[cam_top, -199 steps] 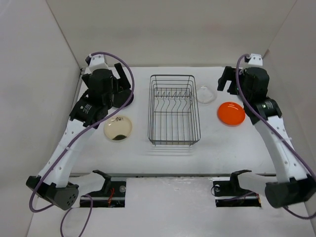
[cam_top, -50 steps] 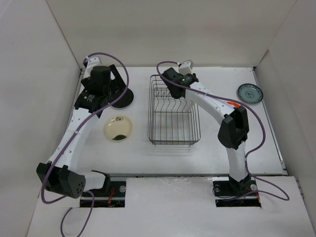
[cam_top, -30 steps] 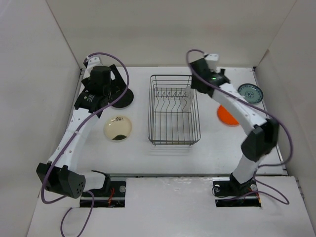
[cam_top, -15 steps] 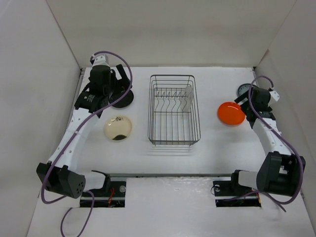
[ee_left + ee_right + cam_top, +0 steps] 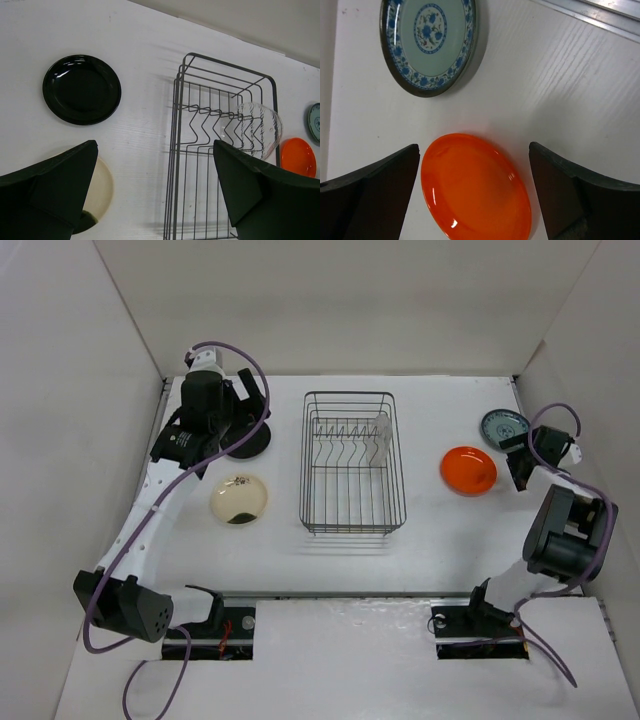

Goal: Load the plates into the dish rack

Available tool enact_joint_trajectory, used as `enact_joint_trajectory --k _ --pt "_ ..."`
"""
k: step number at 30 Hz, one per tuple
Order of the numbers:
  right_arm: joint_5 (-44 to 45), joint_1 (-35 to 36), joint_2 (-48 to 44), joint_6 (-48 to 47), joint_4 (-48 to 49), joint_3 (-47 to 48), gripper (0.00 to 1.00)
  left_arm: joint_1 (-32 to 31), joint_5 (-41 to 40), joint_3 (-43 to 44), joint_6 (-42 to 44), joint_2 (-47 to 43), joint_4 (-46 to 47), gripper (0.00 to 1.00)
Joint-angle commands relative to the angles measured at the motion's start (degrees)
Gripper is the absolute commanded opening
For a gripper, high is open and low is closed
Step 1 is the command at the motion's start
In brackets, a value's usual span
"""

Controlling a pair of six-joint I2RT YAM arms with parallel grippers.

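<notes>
I need to move my right gripper outward and down onto the near rim of the teal plate next, because the bare tabletop beside the teal plate's near rim leaves room for a finger.
The dish rack (image 5: 304, 465) stands mid-table, with the clear glass plate (image 5: 380, 430) upright at its far right end. The orange plate (image 5: 468, 469) and the teal patterned plate (image 5: 503, 426) lie to its right. The black plate (image 5: 256, 440) and the cream plate with a dark spot (image 5: 239, 499) lie to its left. My left gripper (image 5: 243, 410) is open and empty above the black plate (image 5: 81, 89). My right gripper (image 5: 517, 462) is open and empty; in its wrist view the orange plate (image 5: 475, 190) lies between the fingers, with the teal plate (image 5: 429, 42) beyond.
White walls enclose the table on three sides. In the left wrist view the rack (image 5: 176, 150), the clear plate (image 5: 255, 131), the cream plate (image 5: 102, 190) and the orange plate (image 5: 298, 157) all show. The right arm is folded back near the right wall.
My right arm has left the rack, where the clear plate now stands, and swung to the far right by the orange plate. My left gripper has shifted slightly over the black plate.
</notes>
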Motion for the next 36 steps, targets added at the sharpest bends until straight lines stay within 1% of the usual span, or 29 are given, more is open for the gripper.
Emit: enact_joint_trajectory --k 1,5,8,10,12,18,20,23,26,29,33,36 --pt "-3.4 -0.4 2.0 1.1 4.8 4.4 0.94 0.2 1.3 0.4 0.8 -2.3 2.4 1.00" --pt "-3.4 -1.7 6.2 1.1 4.8 6.4 0.94 0.2 1.3 0.4 1.3 -2.3 2.4 1.00" --pt "-3.4 -2.3 7.3 1.1 4.8 7.7 0.93 0.2 2.4 -0.1 1.3 -2.8 3.0 1.00" --pt "-2.0 -2.3 8.9 1.1 4.8 7.7 0.90 0.2 2.4 -0.1 1.9 -2.8 3.0 1.00" --pt "-1.4 -2.3 9.5 1.6 4.8 8.4 0.87 0.2 2.4 -0.1 1.9 -2.8 3.0 1.00" --pt "-0.9 -2.3 12.1 3.5 4.8 9.9 0.86 0.2 2.9 -0.1 1.9 -2.8 3.5 1.00" --pt "-0.4 -2.3 13.4 3.5 4.8 10.6 0.83 0.2 2.9 -0.1 1.9 -2.1 3.5 1.00" --pt "0.2 -2.3 14.0 3.5 4.8 12.0 0.83 0.2 4.7 0.7 1.9 -0.6 2.9 1.00" --pt "-0.5 -2.3 15.5 3.5 4.2 13.5 0.83 0.2 4.7 0.7 1.9 -0.6 2.9 1.00" --pt "-0.5 -2.3 16.8 3.5 4.2 14.8 0.80 0.2 4.1 0.7 1.9 -1.1 2.9 1.00" --pt "0.0 -2.3 18.3 3.5 3.1 16.2 0.80 0.2 3.6 0.1 1.9 -1.1 2.9 1.00" --pt "0.0 -2.3 19.4 3.5 2.5 17.3 0.78 0.2 3.6 0.1 1.9 -1.6 2.9 1.00"
